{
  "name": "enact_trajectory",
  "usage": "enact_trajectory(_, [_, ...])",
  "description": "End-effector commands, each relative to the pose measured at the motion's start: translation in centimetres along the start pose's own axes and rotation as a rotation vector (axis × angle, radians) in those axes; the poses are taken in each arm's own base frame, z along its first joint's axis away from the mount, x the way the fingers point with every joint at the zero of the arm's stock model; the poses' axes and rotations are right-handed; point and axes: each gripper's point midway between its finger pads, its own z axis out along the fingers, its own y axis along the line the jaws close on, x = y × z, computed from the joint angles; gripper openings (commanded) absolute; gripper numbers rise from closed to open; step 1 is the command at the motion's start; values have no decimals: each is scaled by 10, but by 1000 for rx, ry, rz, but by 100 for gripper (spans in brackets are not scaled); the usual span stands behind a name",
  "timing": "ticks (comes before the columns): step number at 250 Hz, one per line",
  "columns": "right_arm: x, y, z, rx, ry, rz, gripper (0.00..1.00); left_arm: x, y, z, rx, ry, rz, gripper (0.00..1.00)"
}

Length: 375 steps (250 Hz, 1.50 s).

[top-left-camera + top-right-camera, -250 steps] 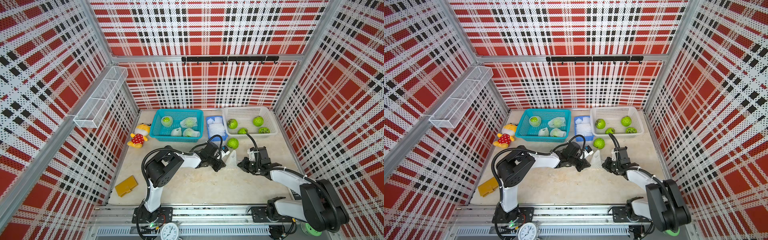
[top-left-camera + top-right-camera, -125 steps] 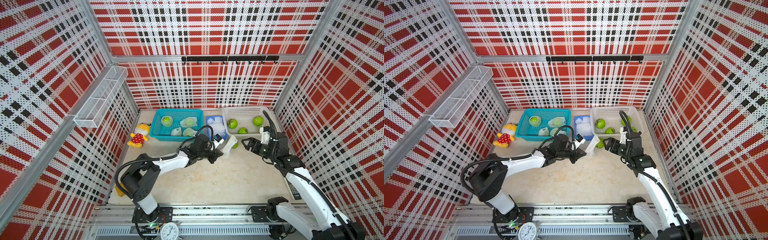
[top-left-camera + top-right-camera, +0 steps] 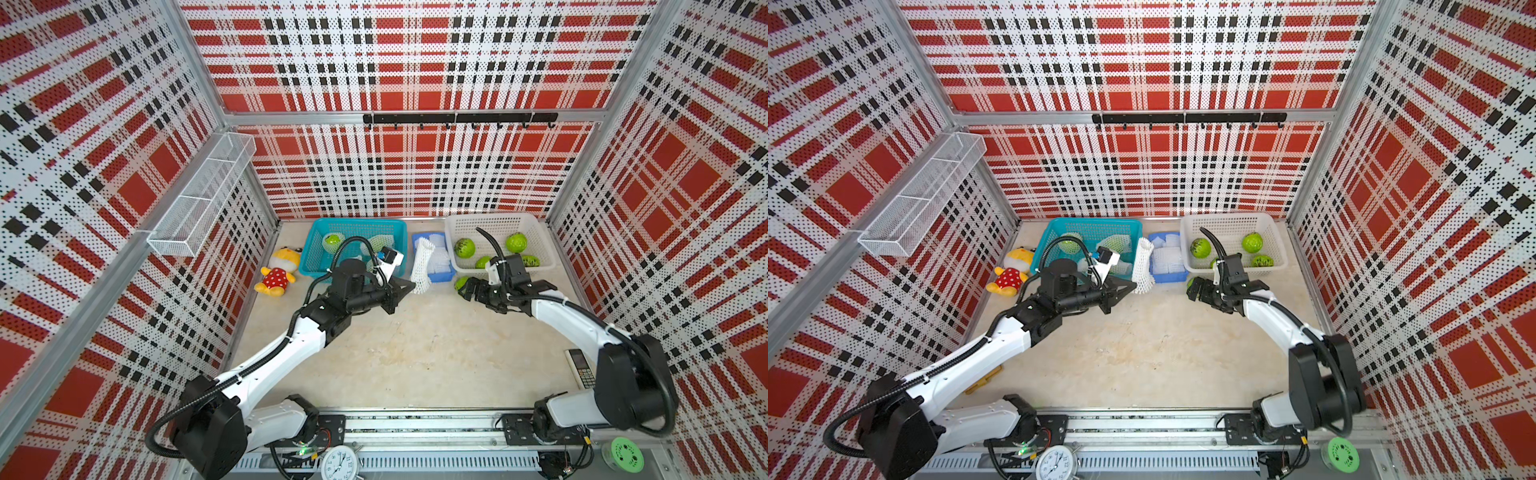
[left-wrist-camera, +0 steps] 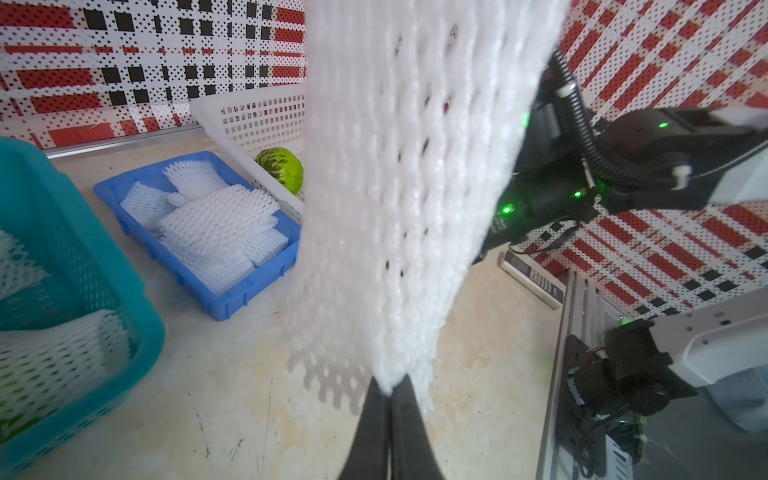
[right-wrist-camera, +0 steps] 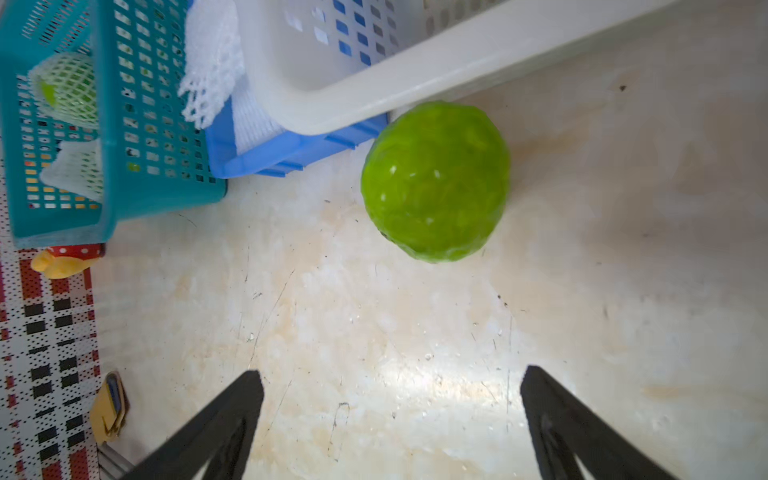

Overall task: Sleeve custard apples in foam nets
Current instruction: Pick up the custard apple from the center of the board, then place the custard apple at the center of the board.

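Note:
The loose green custard apple (image 3: 460,282) (image 5: 436,180) lies below my right gripper's open fingers and just outward of them, so I will next move that gripper down and outward until the fingers are on both sides of it.
My left gripper (image 3: 409,286) is shut on the lower edge of a white foam net (image 3: 422,266), which stands up from its tips beside the blue tray; the left wrist view shows the net (image 4: 407,187) pinched between the jaws of that gripper (image 4: 390,386). A loose green custard apple (image 5: 436,180) lies on the table against the white basket's front corner. My right gripper (image 5: 390,382) is open just short of the apple, with nothing between its fingers. In a top view this gripper (image 3: 467,291) partly hides that apple (image 3: 460,282). More custard apples (image 3: 516,242) sit in the white basket (image 3: 494,218).
A blue tray (image 3: 440,277) of spare foam nets stands between the white basket and a teal basket (image 3: 357,222) holding sleeved fruit (image 3: 332,240). A plush toy (image 3: 280,270) lies at the left, a remote (image 3: 582,368) at the right, and a yellow object (image 3: 984,380) near the front left.
My right gripper has opened, leaving the net, and moved back to the loose apple by the white basket. My left gripper has carried the net towards the blue tray, still shut.

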Motion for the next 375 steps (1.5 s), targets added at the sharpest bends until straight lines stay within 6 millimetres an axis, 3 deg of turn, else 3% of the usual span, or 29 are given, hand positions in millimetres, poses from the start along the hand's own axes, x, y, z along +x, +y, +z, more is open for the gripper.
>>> enact_trajectory(1, [-28,11,12,8,-81,-8,100,-6,-10,-18,71,-7,-59,0])
enact_trajectory(35, [-35,-2,31,90,-97,8,99,-15,-9,-31,60,-38,-54,0])
enact_trajectory(81, [-42,-19,49,175,-119,29,96,-17,-9,-35,57,-48,-50,0])
enact_trajectory(116, [-49,-15,61,151,-135,36,92,-16,-8,-34,60,-43,-54,0])
enact_trajectory(141, [-50,-13,68,147,-135,32,83,-15,-6,-34,59,-40,-59,0])
enact_trajectory(226, [-34,3,50,190,-180,-106,57,-18,-6,-36,51,-51,-53,0])
enact_trajectory(259, [-6,23,27,196,-183,-208,56,-27,-11,-44,38,-84,-33,0])
enact_trajectory(308, [64,56,-7,129,-179,-345,55,-39,-13,-68,-27,-142,-13,0])
enact_trajectory(348, [124,73,-10,74,-134,-520,54,-40,-7,-88,-114,-169,-14,0])
enact_trajectory(375, [141,65,-2,144,-115,-614,54,-38,-7,-97,-147,-186,-20,0])
